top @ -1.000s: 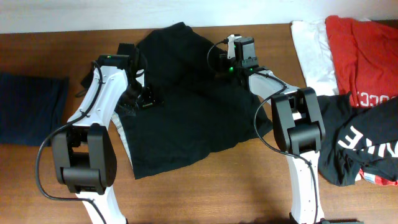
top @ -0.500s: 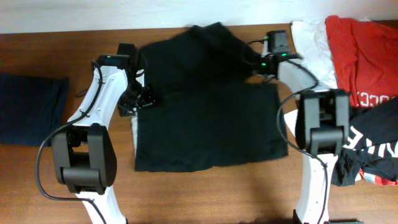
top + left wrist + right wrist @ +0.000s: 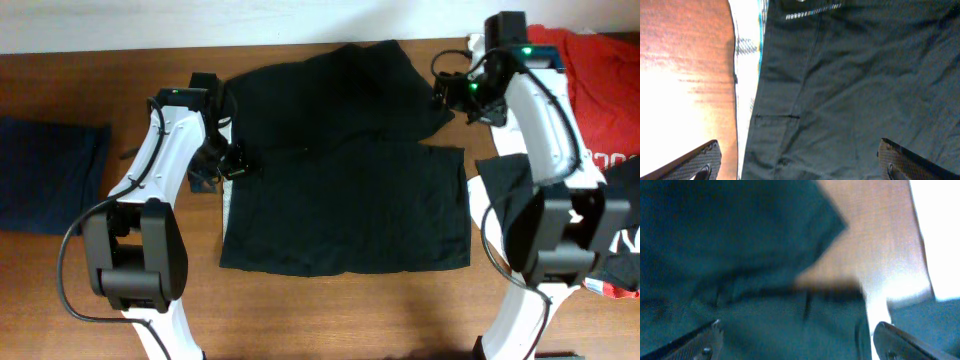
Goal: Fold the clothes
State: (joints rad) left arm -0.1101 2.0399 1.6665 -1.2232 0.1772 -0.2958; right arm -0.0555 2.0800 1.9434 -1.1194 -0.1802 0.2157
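My left gripper moves its open fingers back and down onto the garment's near corner beside the pale piece of cloth next, since that corner lies back of and below it.
The large black garment (image 3: 345,205) lies spread across the middle of the table, with a pale strip (image 3: 226,200) along its left edge. My left gripper (image 3: 228,165) hovers open over that left edge. In the left wrist view the black cloth (image 3: 855,85) and the pale strip (image 3: 747,75) lie below the wide-apart fingertips (image 3: 700,162) of the left gripper (image 3: 800,170). My right gripper (image 3: 445,95) is open at the garment's upper right corner. In the blurred right wrist view, dark cloth (image 3: 740,255) lies under the right gripper (image 3: 800,347), which holds nothing.
A folded navy garment (image 3: 50,175) lies at the far left. A red garment (image 3: 590,90) and a white one (image 3: 495,70) lie at the back right. A black garment with white letters (image 3: 625,245) sits behind the right arm. Bare wood (image 3: 330,310) runs along the front.
The right gripper pulled the black garment's upper right part rightward, spreading it flat, then opened and let go. The left arm has stayed put.
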